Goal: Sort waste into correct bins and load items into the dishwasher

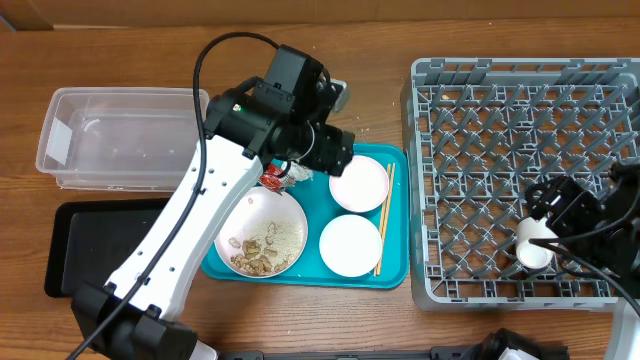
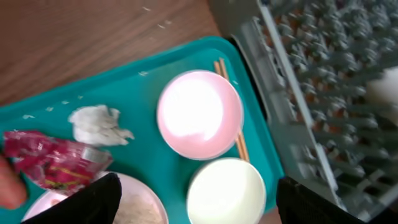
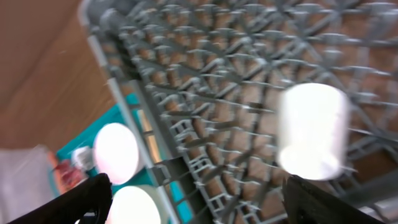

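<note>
My right gripper moves across and down onto the far white bowl's rim (image 1: 386, 187) (image 3: 138, 152) by the chopsticks next, since that bowl lies to its left in the overhead view.
A round white plate (image 1: 262, 232) with beige food scraps sits on the teal tray beside two white bowls (image 1: 358, 182) (image 1: 350, 244) and chopsticks (image 1: 384, 220). In the left wrist view the red wrapper (image 2: 53, 162) and white tissue (image 2: 98, 124) lie left of the bowls, with a blurred orange shape (image 2: 9, 186) at the frame's edge. My left gripper (image 2: 198, 183) hangs open above the tray, holding nothing. My right gripper (image 3: 196, 186) is open over the grey dish rack (image 1: 470, 150), close to a white cup (image 3: 313, 130) lying on its side in it.
The clear tub (image 1: 120, 135) stands at the back left with the black tray (image 1: 80, 245) in front of it. The teal tray (image 1: 395, 270) lies against the rack's left wall. The left arm crosses over the plate's left side.
</note>
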Tool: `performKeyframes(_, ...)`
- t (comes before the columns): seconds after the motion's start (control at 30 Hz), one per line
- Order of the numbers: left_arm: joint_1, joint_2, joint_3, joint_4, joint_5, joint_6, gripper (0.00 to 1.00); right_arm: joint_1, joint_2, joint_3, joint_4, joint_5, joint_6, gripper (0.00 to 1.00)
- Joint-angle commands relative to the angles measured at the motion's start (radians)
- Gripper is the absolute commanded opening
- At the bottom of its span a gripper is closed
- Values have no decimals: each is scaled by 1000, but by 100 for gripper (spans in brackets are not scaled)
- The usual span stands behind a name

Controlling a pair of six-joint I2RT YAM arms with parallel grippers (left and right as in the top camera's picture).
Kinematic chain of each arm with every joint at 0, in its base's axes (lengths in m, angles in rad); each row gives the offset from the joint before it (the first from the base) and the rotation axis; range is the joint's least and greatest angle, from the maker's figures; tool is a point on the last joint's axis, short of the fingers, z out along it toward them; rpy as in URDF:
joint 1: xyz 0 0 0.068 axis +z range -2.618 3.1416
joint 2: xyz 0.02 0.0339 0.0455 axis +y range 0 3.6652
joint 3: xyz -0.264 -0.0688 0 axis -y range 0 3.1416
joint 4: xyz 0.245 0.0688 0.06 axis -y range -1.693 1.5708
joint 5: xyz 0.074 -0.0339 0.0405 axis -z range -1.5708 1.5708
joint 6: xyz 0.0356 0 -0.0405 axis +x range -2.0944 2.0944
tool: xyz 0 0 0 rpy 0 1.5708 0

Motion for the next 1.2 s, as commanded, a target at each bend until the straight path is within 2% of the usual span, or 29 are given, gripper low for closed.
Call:
performKeyframes(0.0, -13, 62, -74, 64, -113, -73, 80, -5, -7, 20, 16, -167, -56, 91)
performKeyframes(0.1, -32, 127, -116, 135, -109, -90, 76, -5, -7, 20, 19, -212, -86, 91)
performKeyframes(0.17, -48, 180, -117, 161, -113, -96, 70, -5, -7, 20, 18, -219, -96, 91)
performKeyframes(0.3, -68, 253, -116, 183, -111, -110, 67, -5, -7, 20, 1, -225, -111, 91)
performKeyframes(0.4, -69, 258, -116, 178, -114, -122, 68, 14, -7, 16, -27, -304, -180, 87)
performKeyframes(0.5, -55, 236, -95, 151, -132, -148, 67, 92, -6, -9, -19, -292, -185, 85)
performKeyframes(0.67, -16, 162, -14, 51, -151, -151, 68, 266, 34, -51, 41, -240, -150, 73)
performKeyframes(0.73, 6, 120, 34, -11, -182, -152, 68, 352, 62, -66, 77, -179, -117, 72)
performKeyframes(0.9, 73, -17, 115, -124, -262, -190, 78, 638, 177, -82, 203, 49, 26, 72)
performKeyframes(1.07, 162, -150, 119, -172, -265, -256, 82, 857, 292, -82, 328, 215, 143, 71)
performKeyframes(1.1, 179, -171, 119, -180, -265, -262, 85, 893, 323, -82, 352, 248, 169, 68)
performKeyframes(1.13, 192, -188, 119, -185, -265, -263, 100, 923, 357, -82, 377, 276, 199, 67)
performKeyframes(1.17, 202, -201, 119, -190, -266, -262, 100, 947, 393, -82, 399, 296, 224, 67)
